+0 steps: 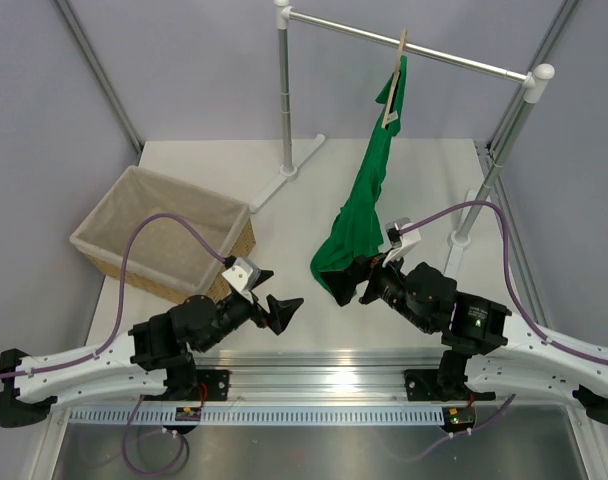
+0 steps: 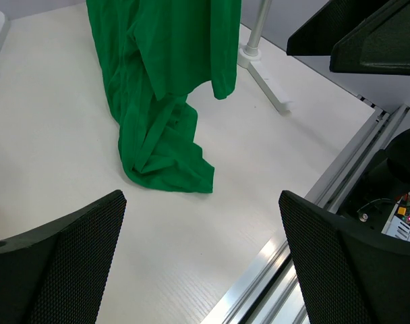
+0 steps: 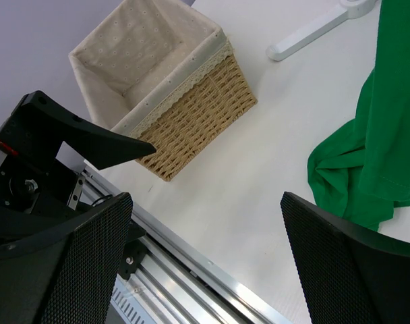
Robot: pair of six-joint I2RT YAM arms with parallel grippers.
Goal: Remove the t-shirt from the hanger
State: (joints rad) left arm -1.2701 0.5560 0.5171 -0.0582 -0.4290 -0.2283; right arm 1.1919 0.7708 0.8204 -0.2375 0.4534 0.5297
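The t-shirt (image 1: 369,195) is hanging from the hanger. I will next move my right gripper up and outward, turn it toward the metal bar, and bring it onto the cloth at the hanger's near end (image 1: 381,138).
The bright green t-shirt (image 1: 369,195) hangs bunched from the pale wooden hanger (image 1: 396,80), which is hooked on the metal rail (image 1: 424,50). The shirt's lower end lies crumpled on the white table (image 1: 329,265). My right gripper (image 1: 356,285) is raised high above the table, to the side of that crumpled end, open with nothing between its fingers. My left gripper (image 1: 282,310) is open and empty, a short way left of the cloth. The left wrist view shows the t-shirt (image 2: 164,88) ahead of the left gripper (image 2: 201,223). In the right wrist view the t-shirt (image 3: 373,148) lies just off the right gripper (image 3: 205,223).
A wicker basket (image 1: 164,235) with pale lining stands at the left; the basket (image 3: 158,88) also shows in the right wrist view. The rail's two uprights (image 1: 284,90) stand on white feet (image 1: 279,180) on the table. An aluminium frame rail (image 1: 324,380) runs along the near edge.
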